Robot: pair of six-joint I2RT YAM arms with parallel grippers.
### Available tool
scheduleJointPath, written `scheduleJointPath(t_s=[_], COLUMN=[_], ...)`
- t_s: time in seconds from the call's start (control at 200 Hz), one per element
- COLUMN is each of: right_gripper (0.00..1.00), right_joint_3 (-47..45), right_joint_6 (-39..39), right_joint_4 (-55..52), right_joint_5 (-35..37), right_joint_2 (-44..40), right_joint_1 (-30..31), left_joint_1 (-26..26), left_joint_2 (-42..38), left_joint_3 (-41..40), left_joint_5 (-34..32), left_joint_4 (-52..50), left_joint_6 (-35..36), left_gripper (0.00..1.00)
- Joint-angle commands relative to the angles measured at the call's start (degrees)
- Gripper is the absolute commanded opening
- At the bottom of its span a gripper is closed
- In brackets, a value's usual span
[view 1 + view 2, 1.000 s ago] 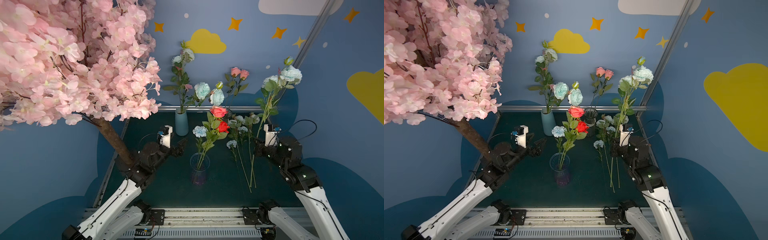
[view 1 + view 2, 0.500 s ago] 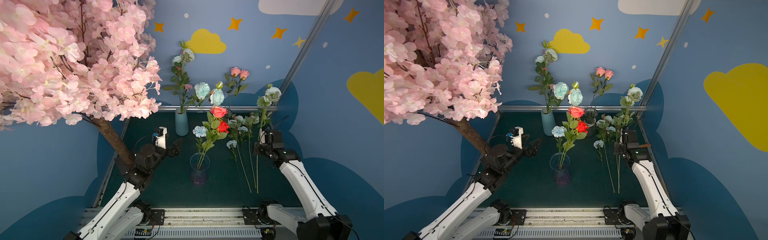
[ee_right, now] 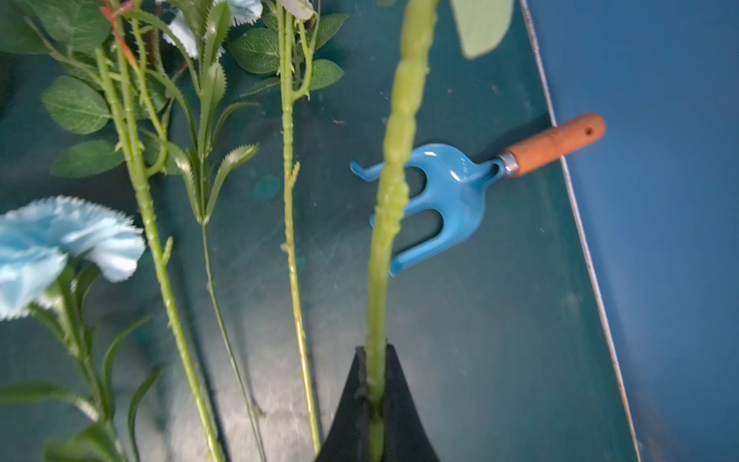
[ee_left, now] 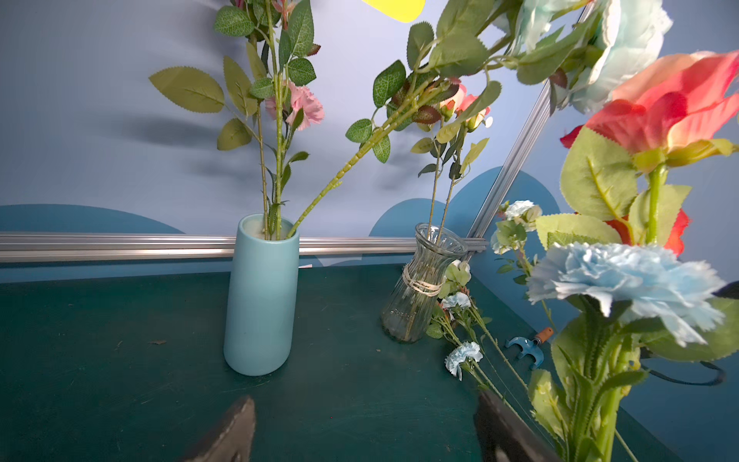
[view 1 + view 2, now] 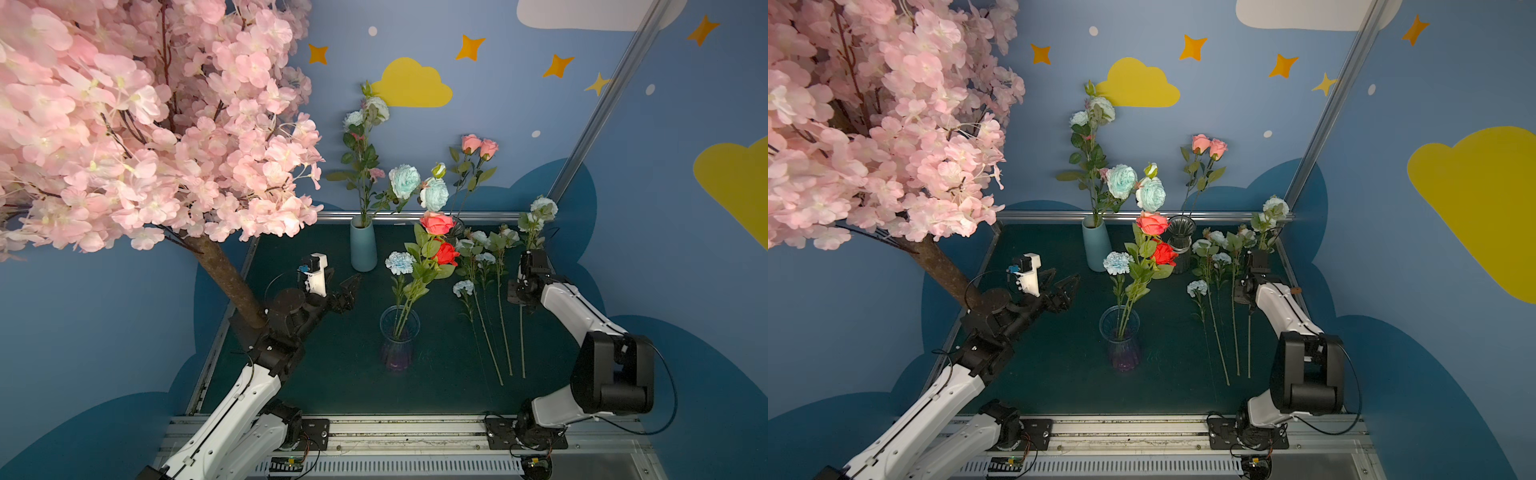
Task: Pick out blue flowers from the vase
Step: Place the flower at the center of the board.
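My right gripper will next go down and slightly toward the lying blue flowers, over the bare mat (image 5: 514, 336) (image 3: 336, 261) beside them, to let go of the stem, which is still raised.
A clear glass vase (image 5: 397, 340) stands mid-table holding one blue flower (image 5: 400, 262) and red and salmon roses (image 5: 436, 224). More blue flowers (image 5: 404, 181) rise from a teal vase (image 5: 363, 249) at the back. Several blue flowers (image 5: 463, 287) lie on the mat to the right. My right gripper (image 3: 375, 354) is shut on the green stem (image 3: 394, 188) of another blue flower, whose pale head (image 5: 543, 208) leans by the back right corner. My left gripper (image 5: 345, 277) hangs open and empty left of the clear vase, facing the teal vase (image 4: 260, 300).
The pink blossom tree's trunk (image 5: 224, 274) stands against my left arm. A clear ribbed glass vase (image 5: 1180, 243) with pink roses (image 5: 1208, 145) is at the back. A blue hand fork (image 3: 444, 192) with an orange handle lies by the right wall, beyond the held stem.
My right arm has come down and back with the held stem, so its head has dropped from high to near the back right corner. My left gripper shifted slightly left.
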Motion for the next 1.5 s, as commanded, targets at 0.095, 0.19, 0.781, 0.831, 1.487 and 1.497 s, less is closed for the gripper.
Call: scheduleJointPath(t_s=[0.095,0.19,0.781,0.831,1.487,1.497], right_gripper=[0.00,0.00,0.01,0.06,0.45,0.45], right_joint_3=[12.3,16.4,20.0,19.6,-0.7,-1.3], right_joint_6=[0.9,-0.2,-0.7,-0.6,-0.7,-0.6], right_joint_4=[-8.1,-10.3,-13.3,-13.2,7.6,8.1], right_joint_5=[-2.7,-3.7,-4.7,-4.2,2.7,2.4], right_joint_2=[12.0,17.5,26.7,26.1,-5.8,-6.4], right_joint_1=[-1.0,-1.8,-3.0,-3.0,8.7,8.6], left_joint_1=[0.5,0.4,0.4,0.4,0.5,0.5], left_joint_2=[0.3,0.7,1.0,0.9,0.3,0.3], left_joint_3=[-0.5,-0.7,-0.2,-0.2,1.6,1.6], left_joint_5=[2.2,3.2,3.3,3.1,2.0,2.0], left_joint_4=[2.6,3.7,3.1,2.9,-1.0,-1.1], left_joint_6=[-1.5,-2.4,-2.6,-2.6,-0.3,-0.3], left_gripper=[0.86,0.86,0.86,0.86,0.85,0.86])
